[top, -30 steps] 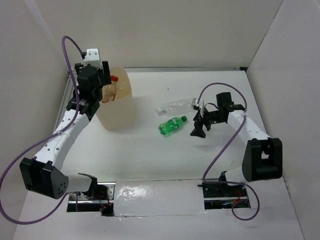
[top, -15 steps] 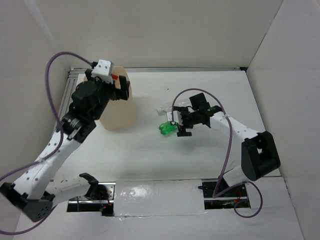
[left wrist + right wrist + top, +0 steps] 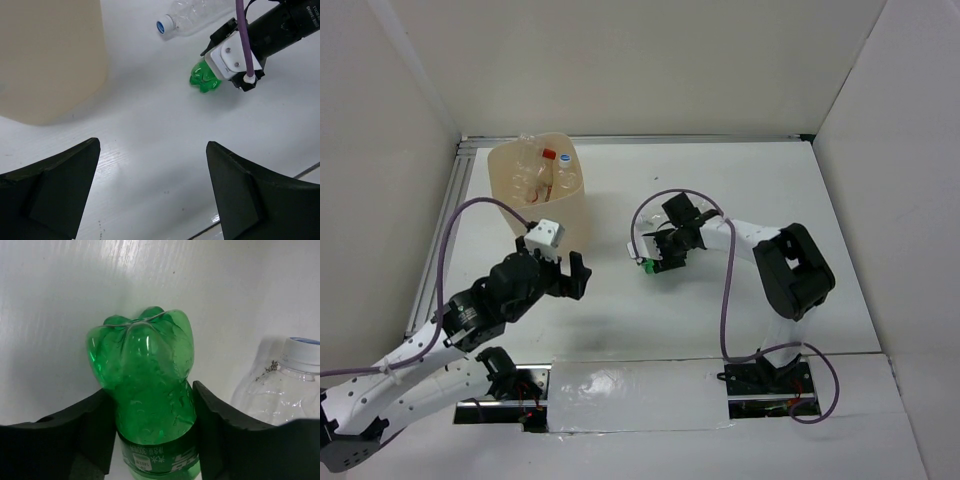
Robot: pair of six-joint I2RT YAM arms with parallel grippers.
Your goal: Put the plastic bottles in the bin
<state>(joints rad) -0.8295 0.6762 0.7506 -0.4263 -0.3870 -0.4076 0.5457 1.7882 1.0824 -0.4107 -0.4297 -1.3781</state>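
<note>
My right gripper should lift the green bottle (image 3: 647, 264) over the bin's opening (image 3: 536, 178), then release it, since the bin lies outward of the gripper and to its left in the top view.
The green bottle (image 3: 647, 264) (image 3: 145, 370) lies on the table near the middle, and my right gripper (image 3: 660, 258) (image 3: 152, 415) is shut on its body, both fingers pressed to its sides. A clear bottle (image 3: 192, 15) (image 3: 280, 390) with a blue-and-white cap lies just beyond it. The beige bin (image 3: 538, 195) (image 3: 50, 55) stands at the far left and holds several clear bottles, one with a red cap (image 3: 549, 155). My left gripper (image 3: 568, 272) (image 3: 155, 195) hovers open over bare table in front of the bin, holding nothing.
White walls close in the table on the left, back and right. The right arm's purple cable (image 3: 725, 290) loops over the table near the middle. In the left wrist view, the right wrist's camera block (image 3: 232, 57) sits right against the green bottle (image 3: 205, 80).
My left arm has pulled back from above the bin toward the near edge, with its jaws wide. My right gripper has slid left over the green bottle and closed on it.
</note>
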